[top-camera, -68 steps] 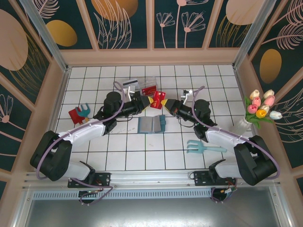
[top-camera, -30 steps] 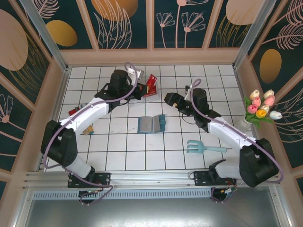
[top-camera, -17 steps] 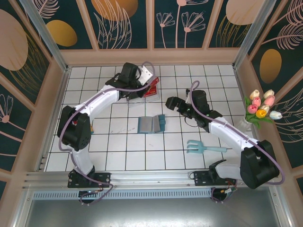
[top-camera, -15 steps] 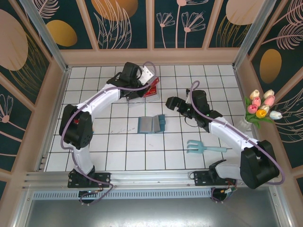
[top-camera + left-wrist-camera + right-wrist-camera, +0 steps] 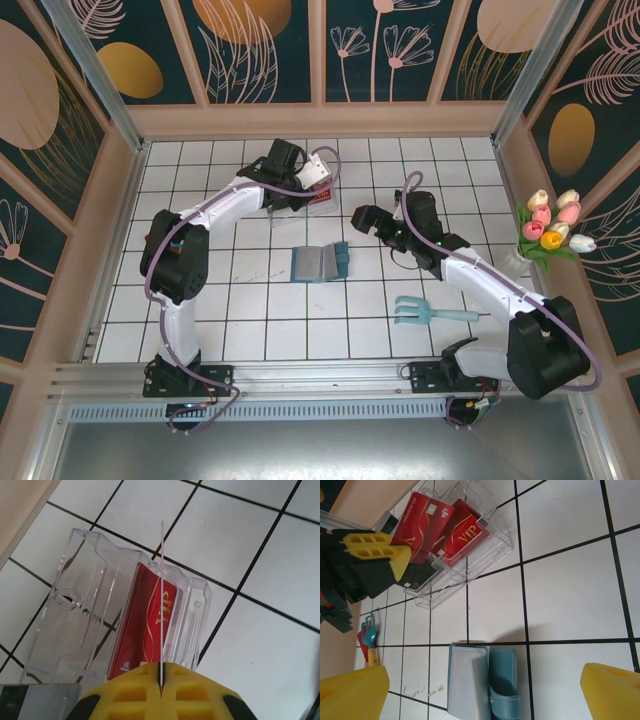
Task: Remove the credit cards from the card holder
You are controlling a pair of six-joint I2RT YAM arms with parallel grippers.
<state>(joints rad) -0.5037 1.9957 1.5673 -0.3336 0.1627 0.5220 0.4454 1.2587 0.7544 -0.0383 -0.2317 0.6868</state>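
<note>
I will lower my left gripper toward the red VIP card in the clear tray and release the red credit card [image 5: 422, 525], as that tray lies below my gripper.
The teal-blue card holder [image 5: 320, 263] lies open on the tiles, its clear sleeve showing no card [image 5: 480, 685]. My left gripper [image 5: 161, 680] is shut on a red credit card [image 5: 422, 525], which the left wrist view shows edge-on as a thin line. It holds the card over the clear tray [image 5: 80, 610], where a red VIP card [image 5: 147, 625] and a dark card [image 5: 417, 577] lie. From above, the left gripper [image 5: 308, 192] hangs over that tray. My right gripper [image 5: 362, 218] is open above the holder, with nothing between its yellow fingertips [image 5: 350, 695].
A light teal fork toy [image 5: 432, 312] lies at the right front. A vase of tulips [image 5: 550, 235] stands by the right wall. A small teal and red toy [image 5: 367, 640] lies to the left. A white-grey striped card [image 5: 384, 522] peeks out behind the tray.
The left arm has reached towards the back wall, carrying the red card over the clear tray. The right gripper has opened fully and moved slightly to the right, away from the holder.
</note>
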